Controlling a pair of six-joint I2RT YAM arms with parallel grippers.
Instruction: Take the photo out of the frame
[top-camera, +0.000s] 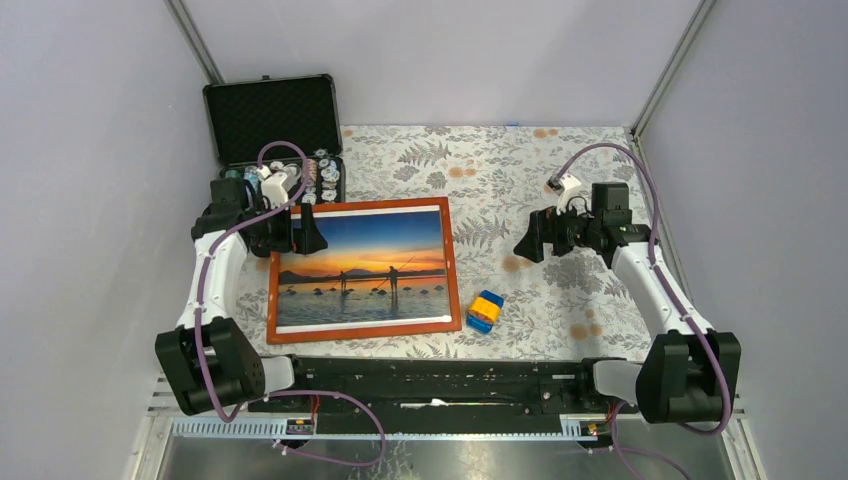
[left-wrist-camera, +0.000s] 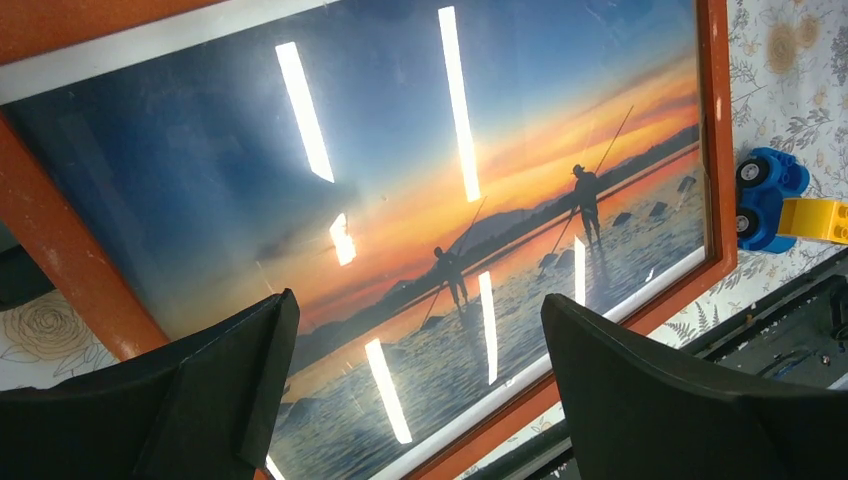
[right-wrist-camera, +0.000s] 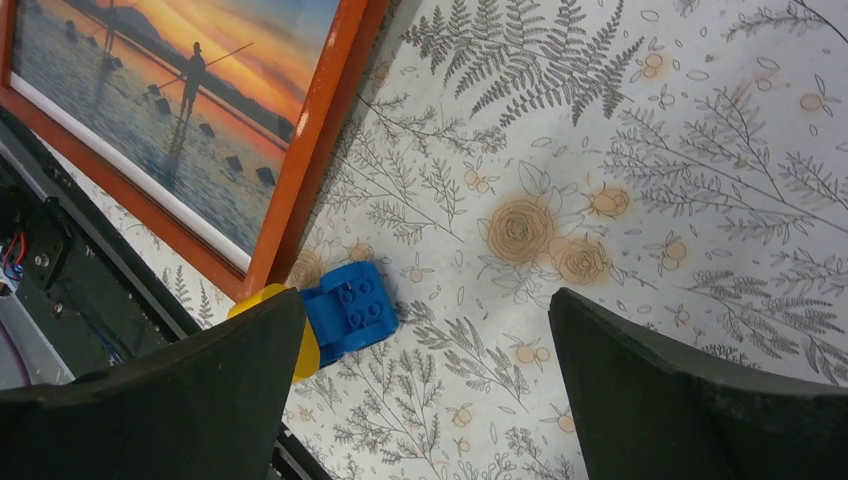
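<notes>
My right gripper needs to go down and sideways to the middle of the frame's edge (top-camera: 450, 264) (right-wrist-camera: 322, 120) by the toy block. The empty table there leaves room for my fingers.
The orange-red frame (top-camera: 276, 278) lies flat and face up on the patterned table, left of centre. Inside it, under glare-streaked glass, is the photo (top-camera: 363, 267), an orange sunset over blue water with dark figures. My left gripper (top-camera: 312, 231) hangs open over the frame's far left corner, empty. In the left wrist view the photo (left-wrist-camera: 430, 200) and frame (left-wrist-camera: 70, 265) fill the picture, with the left gripper (left-wrist-camera: 420, 390) above them. My right gripper (top-camera: 527, 245) is open and empty, above bare table to the right of the frame. The right wrist view shows the frame (right-wrist-camera: 320, 140) and photo (right-wrist-camera: 190, 100) at upper left.
A blue and yellow toy block (top-camera: 485, 310) lies just right of the frame's near right corner, also seen as toy block (right-wrist-camera: 345, 315) and toy block (left-wrist-camera: 775, 205). An open black foam-lined case (top-camera: 272, 118) stands at the back left. A black rail (top-camera: 440, 385) runs along the near edge.
</notes>
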